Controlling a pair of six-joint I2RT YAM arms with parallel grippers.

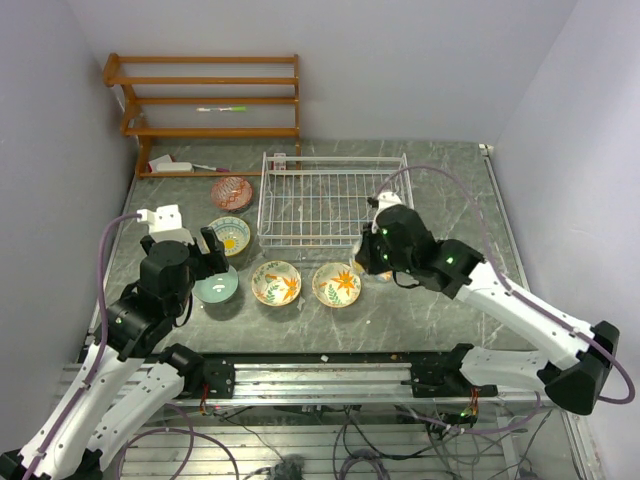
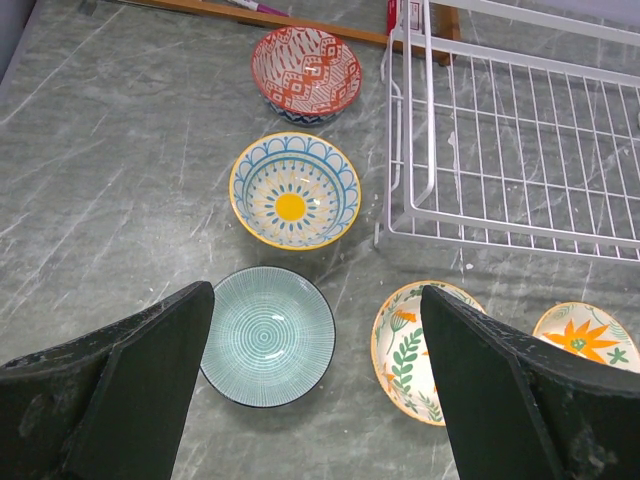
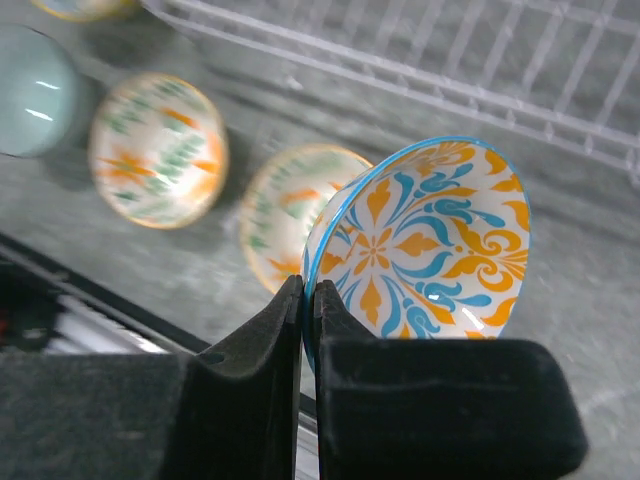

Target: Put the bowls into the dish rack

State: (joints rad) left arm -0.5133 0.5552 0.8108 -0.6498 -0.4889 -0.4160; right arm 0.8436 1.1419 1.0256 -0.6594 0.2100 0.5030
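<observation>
My right gripper is about to swing outward and to the left in the top view, over the rack's far corner point(image 1: 284, 180) by the reddish bowl, because that end of the rack is empty.
My right gripper point(image 3: 308, 290) is shut on the rim of the blue-orange bowl point(image 3: 420, 240) and holds it tilted above the table, just in front of the white wire dish rack point(image 3: 430, 70). In the top view the right gripper point(image 1: 372, 258) is at the rack's point(image 1: 330, 195) front right corner and the arm hides that bowl. My left gripper point(image 2: 312, 300) is open and empty above the teal bowl point(image 2: 267, 335). The yellow-blue bowl point(image 2: 294, 189), the reddish bowl point(image 2: 306, 72) and two orange floral bowls point(image 1: 276, 283) point(image 1: 337, 284) sit on the table.
The brown wooden slatted shelf point(image 1: 210, 100) stands at the back left against the wall, with a pen and a white item point(image 1: 172, 165) on it. A metal rail point(image 1: 320, 375) runs along the near edge. The rack holds no bowls.
</observation>
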